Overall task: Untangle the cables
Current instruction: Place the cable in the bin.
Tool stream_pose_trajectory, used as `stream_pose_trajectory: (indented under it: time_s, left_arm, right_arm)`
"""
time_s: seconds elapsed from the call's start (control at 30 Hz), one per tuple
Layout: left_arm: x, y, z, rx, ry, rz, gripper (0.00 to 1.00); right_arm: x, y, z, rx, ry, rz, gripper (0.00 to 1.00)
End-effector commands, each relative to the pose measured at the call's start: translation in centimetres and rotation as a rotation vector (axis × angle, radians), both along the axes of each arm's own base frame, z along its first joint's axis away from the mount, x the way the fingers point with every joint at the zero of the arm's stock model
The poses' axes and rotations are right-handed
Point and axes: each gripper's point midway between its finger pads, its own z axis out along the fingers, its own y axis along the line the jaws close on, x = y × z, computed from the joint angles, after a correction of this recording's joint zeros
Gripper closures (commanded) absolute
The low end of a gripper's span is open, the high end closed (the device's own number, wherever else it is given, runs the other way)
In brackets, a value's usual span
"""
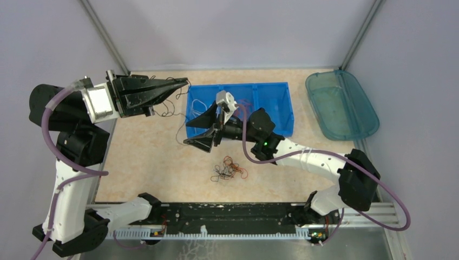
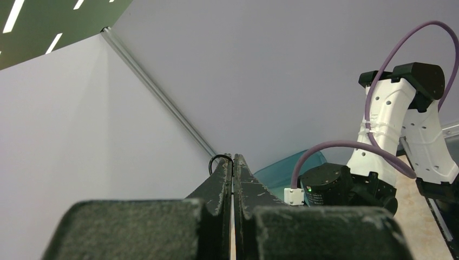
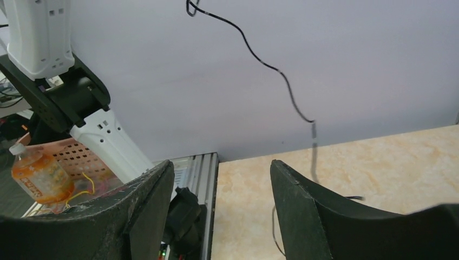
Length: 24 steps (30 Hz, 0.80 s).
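I will next turn and lower my right gripper onto the cable's dangling part (image 1: 184, 117) (image 3: 314, 142), since the thin black cable hangs to the right in the wrist view.
My left gripper (image 1: 187, 81) is raised over the table's back left, jaws pressed together on a thin black cable (image 1: 180, 116) that dangles from its tips toward the table. In the left wrist view a small loop of that cable (image 2: 219, 159) pokes out beside the shut tips of the left gripper (image 2: 233, 157). My right gripper (image 1: 197, 130) stands open at the blue bin's front left corner, nothing between its fingers. The right wrist view shows this gripper (image 3: 222, 162) with the hanging black cable (image 3: 270, 67) beyond its right finger. A tangle of red-orange and black cables (image 1: 230, 169) lies on the table.
A blue divided bin (image 1: 270, 89) at the back holds white cables (image 1: 200, 103) in its left compartment. A teal tray (image 1: 341, 105) sits at the back right. Grey walls close three sides. A pink basket with a bottle (image 3: 40, 173) stands beyond the table's edge.
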Motion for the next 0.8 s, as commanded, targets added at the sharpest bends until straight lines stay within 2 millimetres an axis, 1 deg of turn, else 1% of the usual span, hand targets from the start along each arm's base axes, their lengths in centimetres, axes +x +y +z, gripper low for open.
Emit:
stream_pose_trajectory:
  time_s: [0.0,0.1,0.17,0.27,0.33,0.47,0.6,0.67,0.77]
  left_arm:
    - [-0.4,-0.1,0.3,-0.006,-0.015,-0.025,1.00]
    - [-0.4,-0.2,0.3,-0.006,-0.014,-0.027,1.00]
    - [-0.4,-0.2,0.2,-0.006,-0.013,-0.026,1.00]
    - [-0.4,-0.2,0.2,-0.006,-0.012,-0.026,1.00]
    - [-0.4,-0.1,0.1,-0.005,-0.010,-0.026,1.00]
    - [-0.3,-0.2,-0.2,-0.001,-0.002,-0.028,1.00]
    - [-0.3,-0.3,-0.3,0.001,-0.003,-0.028,1.00]
    - [-0.2,-0.3,-0.4,0.003,0.000,-0.027,1.00]
    - [-0.2,-0.3,-0.5,0.004,0.003,-0.029,1.00]
  right_arm:
    - [-0.2,0.1,2.8,0.046,-0.032,0.013,0.34]
    - [0.8,1.0,1.7,-0.013,-0.043,-0.040,0.34]
    - [2.2,1.4,0.3,-0.077,-0.040,-0.109,0.35]
    - [3.3,1.0,-0.6,-0.106,-0.070,-0.179,0.35]
    - [3.5,0.5,-0.8,-0.112,-0.075,-0.206,0.35]
    - [3.1,-0.5,-0.8,-0.117,-0.097,-0.217,0.35]
    - [1.0,-1.5,0.0,-0.093,-0.133,-0.143,0.35]
    - [0.4,-1.9,0.4,-0.081,-0.141,-0.127,0.35]
    - [0.5,-2.5,1.0,-0.057,-0.153,-0.145,0.35]
